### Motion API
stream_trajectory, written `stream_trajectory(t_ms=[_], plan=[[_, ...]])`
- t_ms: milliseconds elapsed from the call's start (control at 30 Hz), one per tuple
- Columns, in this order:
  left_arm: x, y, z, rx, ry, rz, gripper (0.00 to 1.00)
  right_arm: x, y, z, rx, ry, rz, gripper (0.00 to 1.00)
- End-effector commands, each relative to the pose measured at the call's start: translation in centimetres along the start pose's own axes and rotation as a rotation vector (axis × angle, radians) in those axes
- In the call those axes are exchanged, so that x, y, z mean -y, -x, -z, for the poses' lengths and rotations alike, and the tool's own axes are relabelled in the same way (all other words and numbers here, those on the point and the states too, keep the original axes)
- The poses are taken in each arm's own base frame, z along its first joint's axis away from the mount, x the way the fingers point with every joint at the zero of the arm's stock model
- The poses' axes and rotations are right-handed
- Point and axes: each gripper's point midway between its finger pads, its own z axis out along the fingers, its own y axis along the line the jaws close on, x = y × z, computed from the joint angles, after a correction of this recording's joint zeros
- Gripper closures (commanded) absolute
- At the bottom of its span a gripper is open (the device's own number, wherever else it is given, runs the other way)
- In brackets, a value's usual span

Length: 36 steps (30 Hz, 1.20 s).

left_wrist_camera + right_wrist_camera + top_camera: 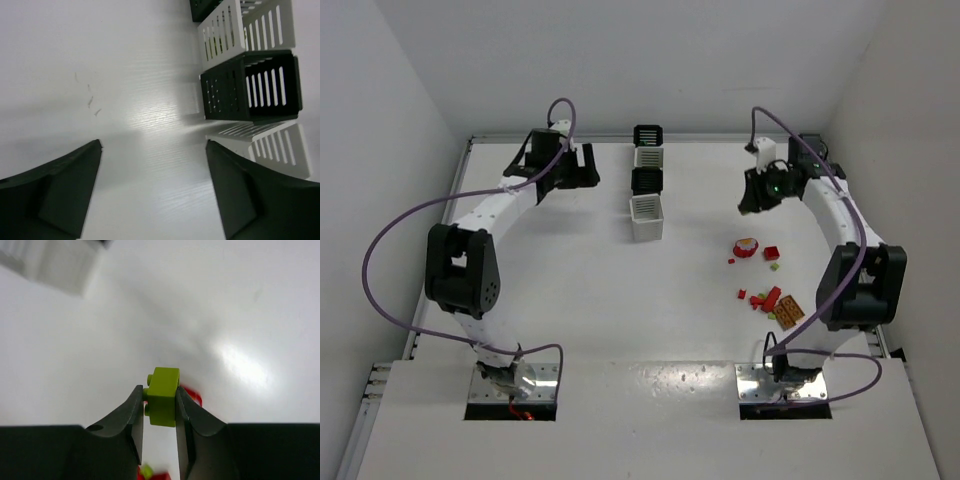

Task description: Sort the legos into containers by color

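The white container between black ones shows lime-green through its slots, so the robot's right gripper should next move outward and to the left in the top view, over that container.
Four slatted containers stand in a row at the table's middle back: black (648, 135), white (649, 157), black (647, 181), white (647, 217). Loose legos lie at the right: a red round piece (746, 247), a red brick (772, 253), a small green one (774, 266) and a red cluster (768, 298) beside an orange plate (788, 311). My right gripper (752, 200) is raised behind the pile and is shut on a lime-green brick (163, 396). My left gripper (582, 170) is open and empty, left of the containers; its fingers (60, 185) frame bare table.
The left wrist view shows a black container (255, 87) between two white ones (245, 27), just right of the open fingers. A blurred white container (55, 262) shows at the right wrist view's upper left. White walls enclose the table on three sides.
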Motion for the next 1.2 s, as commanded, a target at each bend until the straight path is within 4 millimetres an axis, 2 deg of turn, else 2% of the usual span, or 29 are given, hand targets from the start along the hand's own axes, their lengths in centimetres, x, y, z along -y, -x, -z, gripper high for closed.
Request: stream_trajectory(t_ms=[0, 33, 67, 100, 133, 167, 200, 233, 267, 300, 333, 367, 400, 433, 500, 600, 633, 667, 767, 800, 867, 933, 967, 1033, 1067, 1167], plan=[[0.9, 1.6, 2.1, 0.05, -0.04, 0.022, 0.03, -3.7, 9.9, 0.6, 0.273, 0.134, 0.034, 0.97], [0.9, 1.2, 2.1, 0.039, -0.048, 0.011, 0.0, -3.9, 11.1, -0.2, 0.294, 0.143, 0.034, 0.98], [1.0, 1.0, 2.4, 0.037, -0.057, 0.011, 0.0, -5.3, 12.6, -1.0, 0.32, 0.168, 0.055, 0.98], [1.1, 1.3, 2.6, 0.045, -0.059, 0.0, 0.0, -5.7, 14.6, -1.0, 0.36, 0.166, 0.042, 0.98], [0.2, 1.0, 2.7, 0.035, -0.025, 0.018, 0.0, -5.9, 16.6, -1.4, 0.412, 0.161, 0.064, 1.0], [-0.3, 0.8, 2.7, 0.026, 0.004, 0.02, 0.0, -6.8, 17.1, -3.6, 0.398, 0.184, 0.065, 1.0], [-0.7, 0.3, 3.1, -0.005, 0.02, 0.047, 0.0, -6.9, 19.7, -3.7, 0.457, 0.169, 0.069, 1.0], [-1.1, 0.5, 2.7, -0.003, 0.04, 0.048, 0.0, -7.1, 20.5, -4.5, 0.469, 0.173, 0.066, 1.0], [-2.8, -0.2, 2.8, -0.043, 0.087, 0.086, 0.0, -7.3, 21.3, -5.3, 0.481, 0.174, 0.062, 1.0], [-3.1, -0.3, 2.8, -0.061, 0.076, 0.099, 0.0, -8.0, 22.3, -7.0, 0.487, 0.189, 0.061, 1.0], [-3.6, -0.5, 3.0, -0.072, 0.079, 0.111, 0.0, -8.5, 23.1, -7.7, 0.499, 0.205, 0.042, 1.0], [-5.1, -0.6, 3.2, -0.073, 0.097, 0.133, 0.0, -8.5, 24.0, -8.3, 0.527, 0.192, 0.044, 1.0], [-5.5, -1.4, 3.3, -0.079, 0.08, 0.147, 0.0, -9.6, 25.2, -8.6, 0.55, 0.197, 0.054, 1.0], [-6.0, -1.4, 3.6, -0.066, 0.079, 0.165, 0.0, -9.7, 25.2, -10.0, 0.544, 0.198, 0.046, 1.0], [-6.9, -1.1, 4.1, -0.035, 0.082, 0.157, 0.0, -11.0, 26.6, -10.9, 0.575, 0.195, 0.064, 1.0], [-7.4, -0.7, 4.4, -0.02, 0.106, 0.123, 0.0, -11.5, 27.4, -12.7, 0.588, 0.153, 0.058, 1.0], [-7.4, -1.1, 4.5, -0.035, 0.109, 0.126, 0.0, -10.9, 27.2, -13.3, 0.583, 0.126, 0.047, 1.0], [-7.5, -1.4, 4.6, -0.05, 0.111, 0.102, 0.0, -10.6, 28.0, -13.2, 0.615, 0.077, 0.044, 1.0], [-6.9, -1.1, 4.8, -0.058, 0.071, 0.063, 0.0, -9.6, 29.0, -13.1, 0.653, -0.006, 0.029, 1.0], [-6.7, -1.1, 4.8, -0.061, 0.057, 0.05, 0.0, -9.8, 28.7, -14.2, 0.639, -0.009, 0.027, 1.0], [-6.3, -1.2, 4.8, -0.064, 0.033, 0.035, 0.0, -9.3, 28.9, -14.3, 0.638, -0.035, 0.028, 1.0], [-5.7, -1.2, 4.8, -0.069, -0.005, 0.023, 0.0, -9.2, 28.3, -15.5, 0.619, -0.054, 0.033, 1.0], [-5.6, -1.3, 4.8, -0.071, -0.018, 0.014, 0.0, -9.8, 28.3, -15.6, 0.619, -0.057, 0.035, 0.99], [-5.2, -1.3, 4.9, -0.073, -0.039, 0.003, 0.0, -9.3, 27.7, -16.2, 0.601, -0.08, 0.024, 0.91], [-5.3, -1.2, 4.7, -0.073, -0.04, 0.002, 0.0, -9.9, 27.7, -16.3, 0.6, -0.071, 0.03, 0.91], [-5.1, -0.8, 4.6, -0.065, -0.028, -0.016, 0.0, -9.7, 27.4, -16.6, 0.591, -0.08, 0.026, 0.89]])
